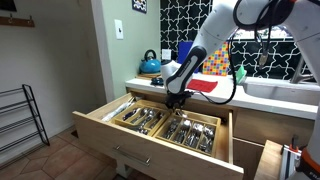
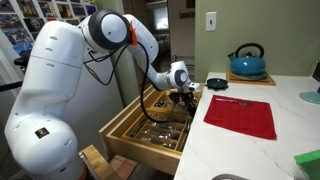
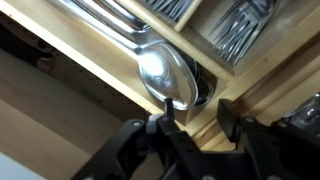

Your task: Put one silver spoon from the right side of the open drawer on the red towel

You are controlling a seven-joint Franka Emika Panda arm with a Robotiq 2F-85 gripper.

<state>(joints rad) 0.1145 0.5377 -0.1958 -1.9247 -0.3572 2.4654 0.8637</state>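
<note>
Next, my gripper stays low in the drawer and closes across the tip of the silver spoon's bowl, since that tip lies between its fingers.
The open drawer [image 1: 128, 138] is a wide light-wood drawer with two divider trays of silver cutlery; it also shows in an exterior view [image 2: 150, 146]. The red towel [image 2: 240, 116] lies flat on the white counter, and shows behind the arm in an exterior view [image 1: 206, 86]. My gripper [image 1: 176, 101] is down in the drawer over the cutlery. In the wrist view, stacked silver spoon bowls [image 3: 165, 72] lie in a compartment next to a wooden divider. My gripper [image 3: 198, 110] is open, one finger touching the spoon bowl's edge, the other over the divider wood.
A teal kettle [image 2: 247, 62] and a small black dish [image 2: 216, 83] stand at the counter's back. The kettle also shows in an exterior view [image 1: 150, 65]. A sink [image 1: 282, 94] is beside the towel. A wire rack [image 1: 20, 115] stands on the floor.
</note>
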